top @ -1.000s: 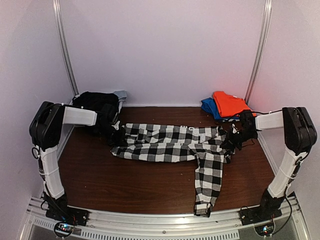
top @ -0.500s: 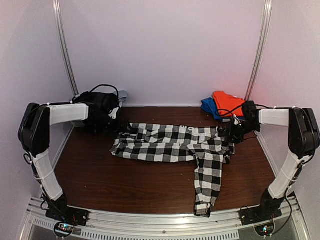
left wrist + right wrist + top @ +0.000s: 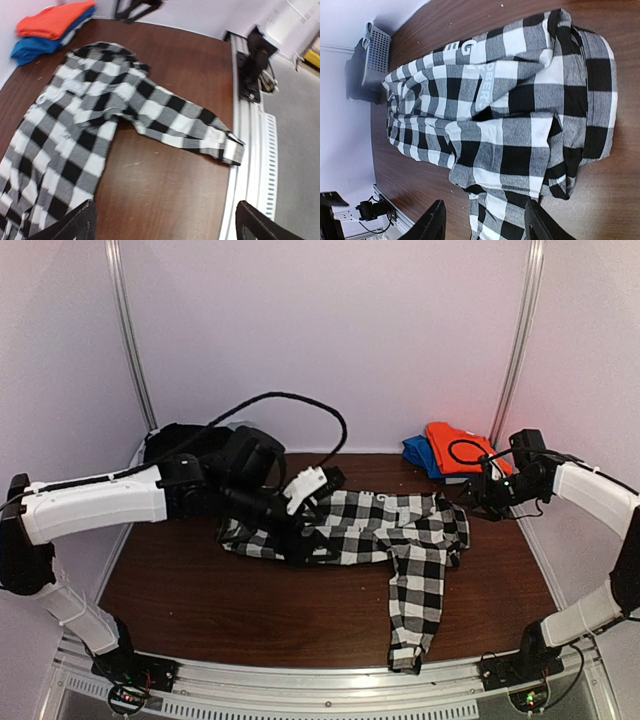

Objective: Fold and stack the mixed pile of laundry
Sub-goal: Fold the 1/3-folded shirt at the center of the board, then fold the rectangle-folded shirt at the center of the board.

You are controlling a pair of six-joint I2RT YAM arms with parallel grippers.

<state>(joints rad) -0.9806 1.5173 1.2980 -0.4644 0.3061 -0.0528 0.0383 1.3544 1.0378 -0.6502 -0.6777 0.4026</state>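
Observation:
The left gripper moves back toward the metal bar and down onto the cuff of the trailing sleeve (image 3: 407, 654) (image 3: 230, 150) next, since the sleeve sticks out from the shirt.
The black-and-white checked shirt (image 3: 385, 525) lies spread across the table, one sleeve (image 3: 412, 630) trailing toward the near edge. It also shows in the left wrist view (image 3: 95, 110) and the right wrist view (image 3: 510, 110). My left gripper (image 3: 305, 525) hovers over its left part, open wide and holding nothing (image 3: 167, 227). Just off the shirt's right end, my right gripper (image 3: 478, 490) is open above the cloth, also holding nothing (image 3: 485, 222). An orange-red garment (image 3: 460, 445) sits folded at the back right. A black garment (image 3: 180, 440) lies at the back left, partly behind my left arm.
A blue folded cloth (image 3: 418, 453) lies under the orange-red one. A white slatted basket (image 3: 377, 47) stands in the back left corner by the black garment. A metal rail (image 3: 320, 680) runs along the near edge. A black cable (image 3: 300, 405) arcs above my left arm.
Both grippers have opened and let go of the checked shirt's ends. My left arm swung in from the shirt's left end to over the shirt. My right gripper drew back and up.

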